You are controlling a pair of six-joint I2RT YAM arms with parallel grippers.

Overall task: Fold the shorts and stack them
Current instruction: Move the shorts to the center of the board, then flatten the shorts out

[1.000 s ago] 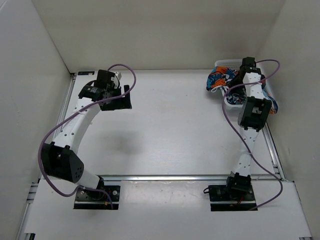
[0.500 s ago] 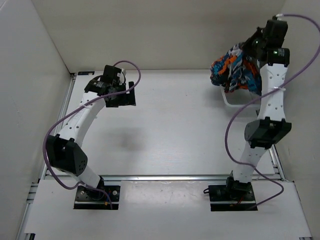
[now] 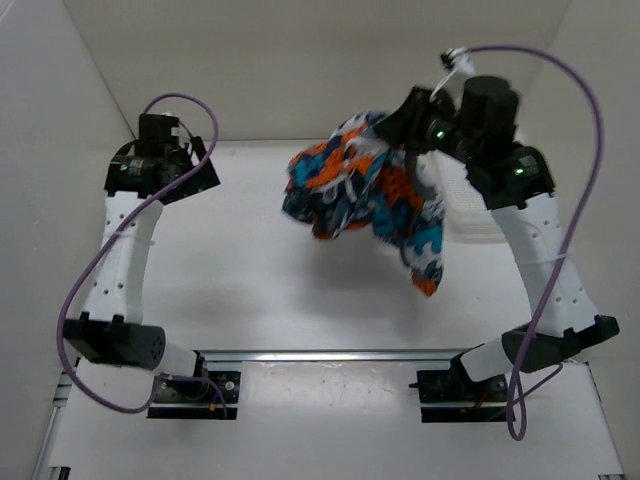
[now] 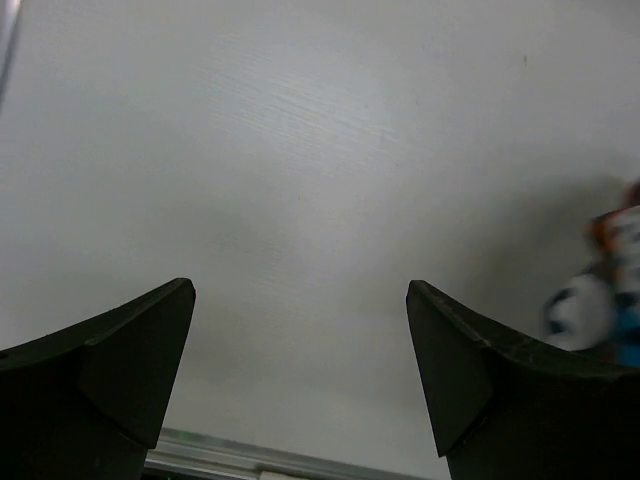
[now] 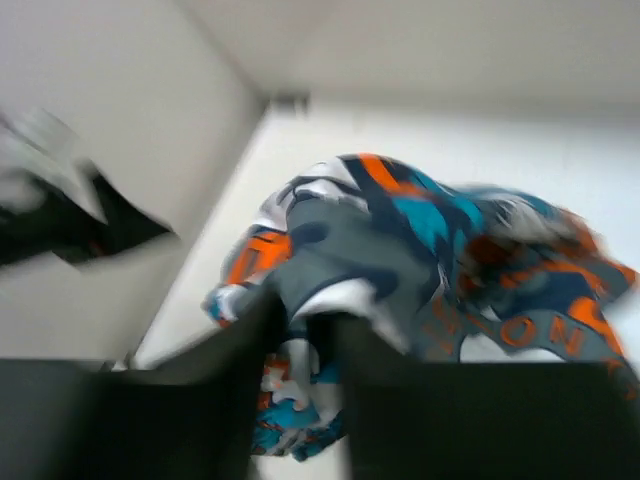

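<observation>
The shorts hang bunched from my right gripper alone, so my open left gripper should move down and back and close on the side of the shorts nearest it.
The shorts are a bunched patchwork of orange, teal, navy and white. They hang in the air above the middle of the table, blurred by motion. My right gripper is raised high at their upper right edge. In the right wrist view its fingers stand close together with a fold of the shorts between them. My left gripper is at the far left of the table, open and empty. A corner of the shorts shows at the right edge of the left wrist view.
A white mesh basket stands at the back right of the table, partly behind the right arm. White walls close in the table on the left, back and right. An aluminium rail runs along the near edge.
The right arm has lifted the shorts out of the basket and swung them up and left over the table. The left arm has pulled back toward the far left corner.
</observation>
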